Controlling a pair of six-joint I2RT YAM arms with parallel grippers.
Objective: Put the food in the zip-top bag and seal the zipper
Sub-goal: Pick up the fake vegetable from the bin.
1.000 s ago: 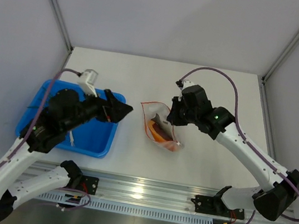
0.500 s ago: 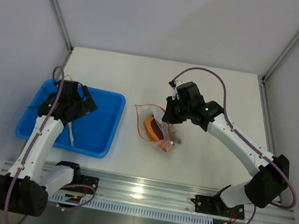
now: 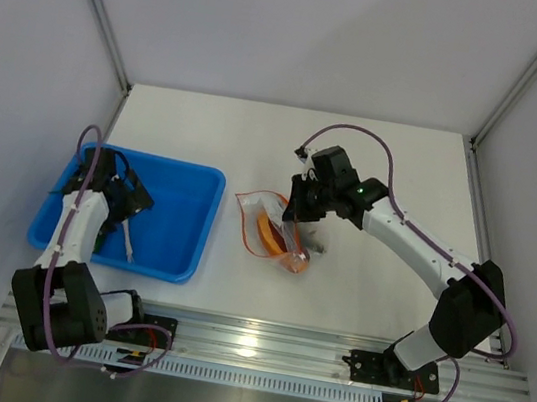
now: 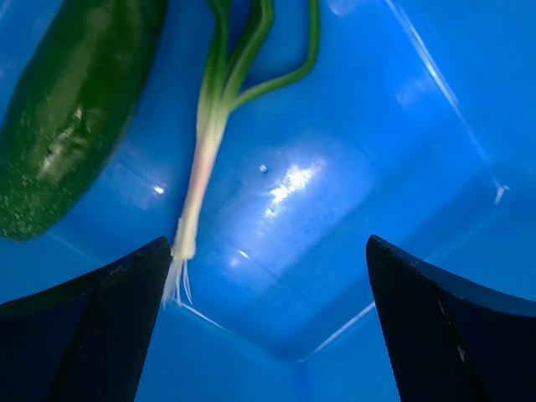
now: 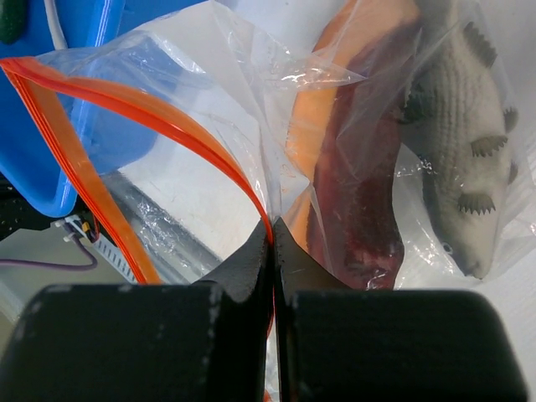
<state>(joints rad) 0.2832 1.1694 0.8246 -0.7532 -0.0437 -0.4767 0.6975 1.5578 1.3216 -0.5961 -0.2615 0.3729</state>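
Note:
The green fork lies farther ahead, so my left gripper moves down along the stalk next, straddling it beside that fork.
My left gripper (image 3: 133, 203) hangs open inside the blue tray, nothing between its jaws (image 4: 272, 322). Just ahead of it lies a long thin green stalk (image 4: 211, 126) with a white root end, close beside the left finger (image 4: 100, 327). My right gripper (image 3: 296, 211) is shut on the red-orange zipper (image 5: 180, 134) of the clear zip-top bag (image 3: 267, 223), pinching it at the fingertips (image 5: 273, 236) and holding the mouth open. The dark-red meat slab (image 5: 360, 193) with its orange rim sits inside the bag.
The blue tray (image 3: 204, 237) stands at the left of the white table (image 3: 386, 158). A fat dark-green vegetable (image 4: 71, 117) lies in it beside the stalk. A grey knitted fish toy (image 5: 456, 142) shows through the bag's plastic. Grey walls enclose the table.
My left arm has drawn back from near the bag and dropped into the left part of the tray. The right gripper has shifted slightly left with the bag's edge.

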